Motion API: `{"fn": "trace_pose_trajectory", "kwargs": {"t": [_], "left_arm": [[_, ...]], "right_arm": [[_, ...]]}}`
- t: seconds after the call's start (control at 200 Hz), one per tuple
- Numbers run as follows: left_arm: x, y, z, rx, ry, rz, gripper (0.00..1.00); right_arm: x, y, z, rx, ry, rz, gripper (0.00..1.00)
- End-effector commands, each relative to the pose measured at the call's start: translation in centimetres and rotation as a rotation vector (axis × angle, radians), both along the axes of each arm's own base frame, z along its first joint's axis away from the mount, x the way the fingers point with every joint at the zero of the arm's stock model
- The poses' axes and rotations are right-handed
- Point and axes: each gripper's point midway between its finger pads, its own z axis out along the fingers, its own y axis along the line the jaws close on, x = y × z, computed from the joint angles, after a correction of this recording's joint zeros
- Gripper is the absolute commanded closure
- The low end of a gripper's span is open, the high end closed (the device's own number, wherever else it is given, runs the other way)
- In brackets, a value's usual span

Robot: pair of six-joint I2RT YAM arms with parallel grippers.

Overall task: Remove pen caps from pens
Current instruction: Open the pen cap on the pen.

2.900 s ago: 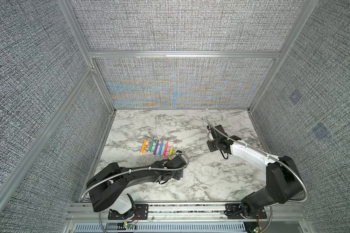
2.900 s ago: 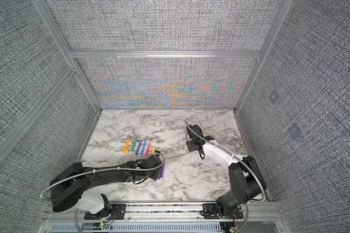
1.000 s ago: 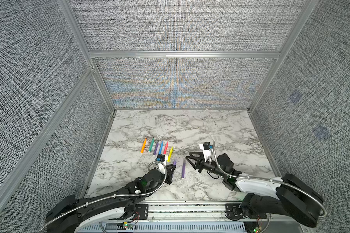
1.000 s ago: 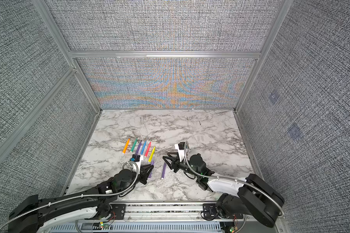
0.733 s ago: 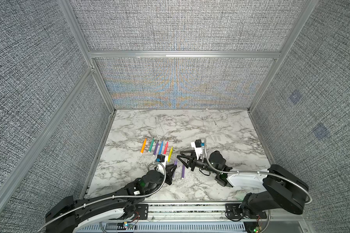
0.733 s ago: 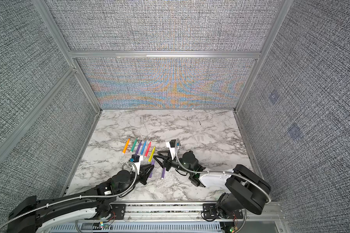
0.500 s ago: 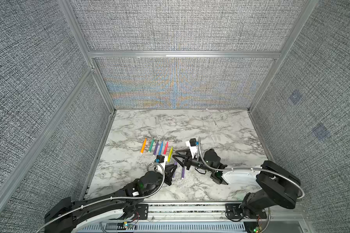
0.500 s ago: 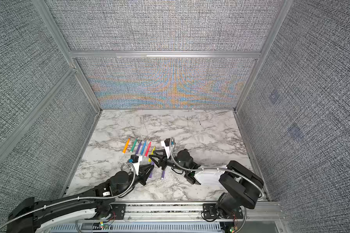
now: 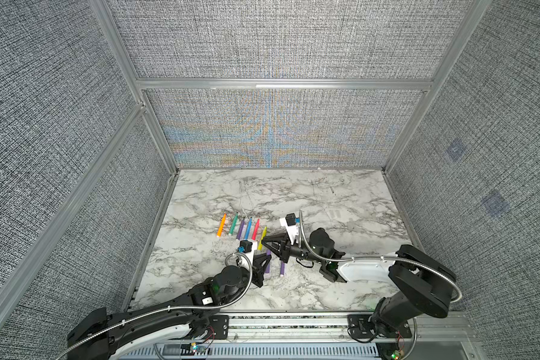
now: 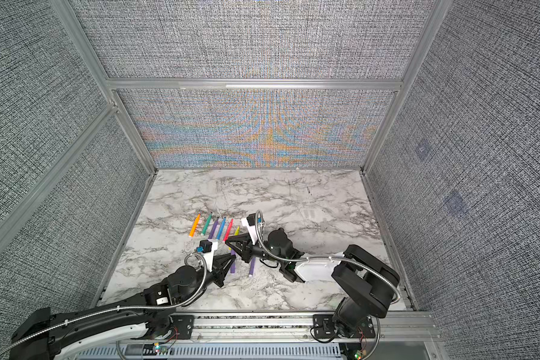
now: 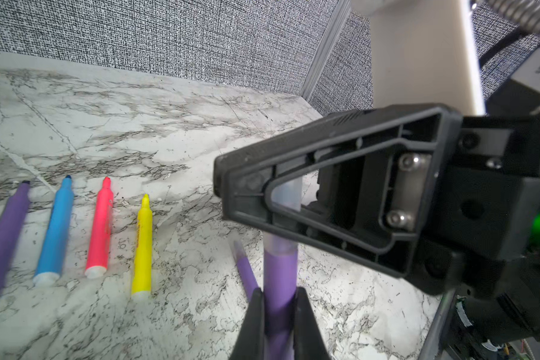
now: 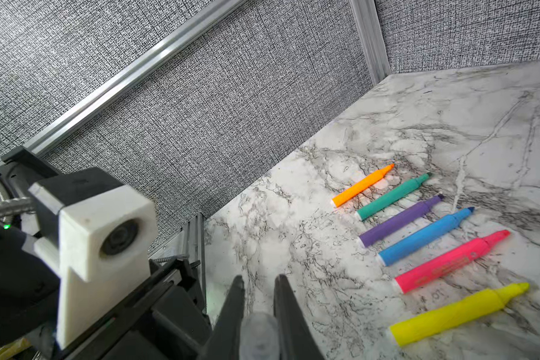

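The uncapped row ends beside the yellow pen, so my left gripper will move outward, tip down, lower the purple pen onto bare marble (image 11: pixel 178 262) there and release it.
My left gripper (image 11: pixel 278 291) (image 9: pixel 267 258) is shut on a purple pen (image 11: pixel 279 274), held just above the marble. The pen's clear cap (image 11: pixel 286 199) (image 12: pixel 258 330) sits between the fingers of my right gripper (image 12: pixel 259 280) (image 9: pixel 264 242), which is shut on it. The two grippers meet tip to tip in both top views (image 10: pixel 231 249). A second purple pen (image 9: pixel 282 268) (image 10: pixel 252 265) lies on the table beside them. Behind, a row of uncapped pens lies side by side: orange (image 9: pixel 221 225), green (image 9: pixel 233 223), purple (image 9: pixel 241 227), blue (image 9: pixel 248 227), red (image 9: pixel 255 229), yellow (image 9: pixel 262 234).
Faint clear caps (image 9: pixel 334 213) lie on the marble table (image 9: pixel 293 193) to the right of the arms. Grey fabric walls with metal posts close in the table on three sides. The row of pens lies just behind the grippers.
My right gripper has moved left to the pen held by my left gripper and has shut on its cap. The left gripper has kept its hold and moved left.
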Motion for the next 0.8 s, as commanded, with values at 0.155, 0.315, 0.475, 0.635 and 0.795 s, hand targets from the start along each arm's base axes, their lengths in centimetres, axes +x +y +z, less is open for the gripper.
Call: {"fn": "trace_pose_trajectory", "kwargs": {"t": [0.155,0.315,0.475,0.635,0.795], "left_arm": [[-0.3,-0.3,-2.0,0.054,0.05,-0.017,0.99],[-0.3,-0.6,-3.4,0.099,0.081,-0.024,0.99],[0.2,-0.6,-4.9,0.198,0.135,0.009,0.99],[1.9,0.8,-4.9,0.28,0.177,0.104,0.95],[4.8,0.8,-5.4,0.396,0.237,0.119,0.94]], "right_arm": [[1.7,0.2,10.9,0.081,-0.229,-0.076,1.0],[2.3,0.8,18.7,0.166,-0.341,-0.093,1.0],[2.6,-0.6,22.4,0.232,-0.386,-0.141,1.0],[5.4,-4.8,21.3,-0.03,-0.367,-0.402,1.0],[8.3,-12.3,15.4,-0.542,-0.371,-0.713,1.0]]}}
